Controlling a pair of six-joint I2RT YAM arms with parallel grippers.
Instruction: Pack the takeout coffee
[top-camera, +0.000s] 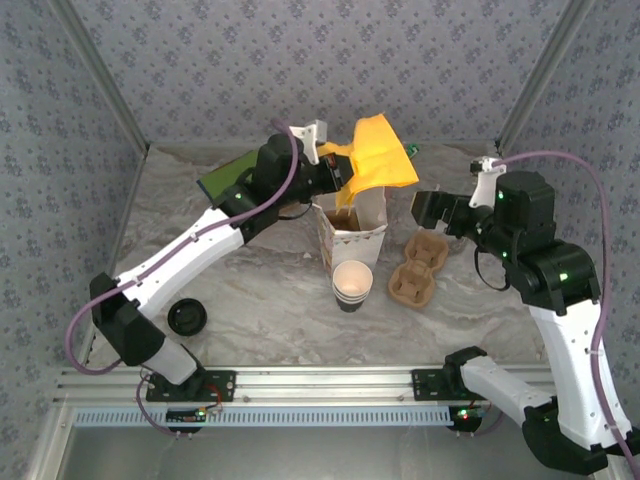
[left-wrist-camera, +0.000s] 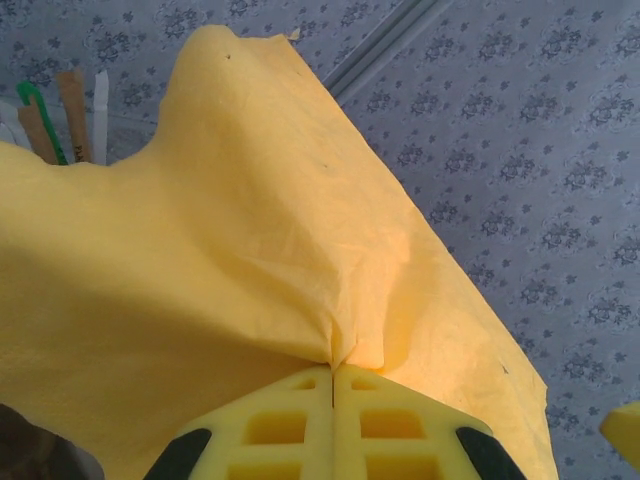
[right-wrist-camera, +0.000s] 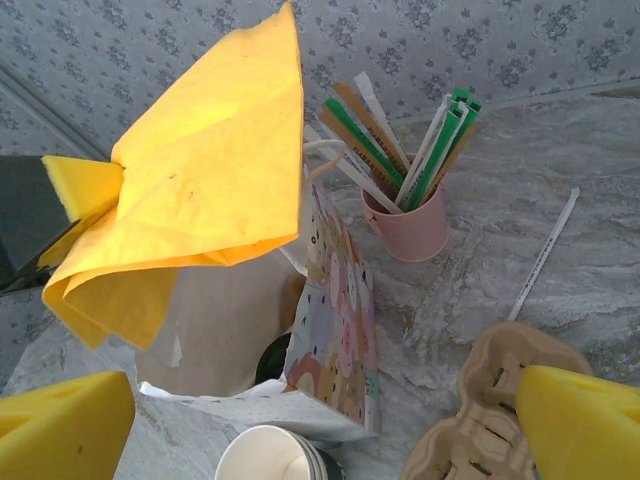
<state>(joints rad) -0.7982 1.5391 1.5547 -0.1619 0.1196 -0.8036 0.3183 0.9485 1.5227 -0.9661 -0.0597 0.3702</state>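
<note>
The robot's left gripper will next lower the yellow napkin (top-camera: 382, 152) into the bag's opening (top-camera: 350, 214) and open to let it go there, because the napkin is still hanging above the bag's rim.
The takeout coffee (top-camera: 352, 283) is a small stack of paper cups with a cream inside and dark rings, standing open on the table just in front of the patterned paper bag (top-camera: 350, 232). Its rim is at the bottom edge of the right wrist view (right-wrist-camera: 262, 462). My left gripper (top-camera: 340, 172) is shut on a yellow napkin (top-camera: 382, 152), holding it in the air over the bag's open mouth; the pinch is plain in the left wrist view (left-wrist-camera: 332, 365). My right gripper (top-camera: 428, 210) hangs open and empty to the right of the bag, above the carrier.
A brown cardboard two-cup carrier (top-camera: 418, 268) lies right of the cups. A pink cup with straws (right-wrist-camera: 410, 225) stands behind the bag, with a loose straw (right-wrist-camera: 545, 250) on the table. A black lid (top-camera: 187, 317) lies front left. Something dark (right-wrist-camera: 268, 355) sits inside the bag.
</note>
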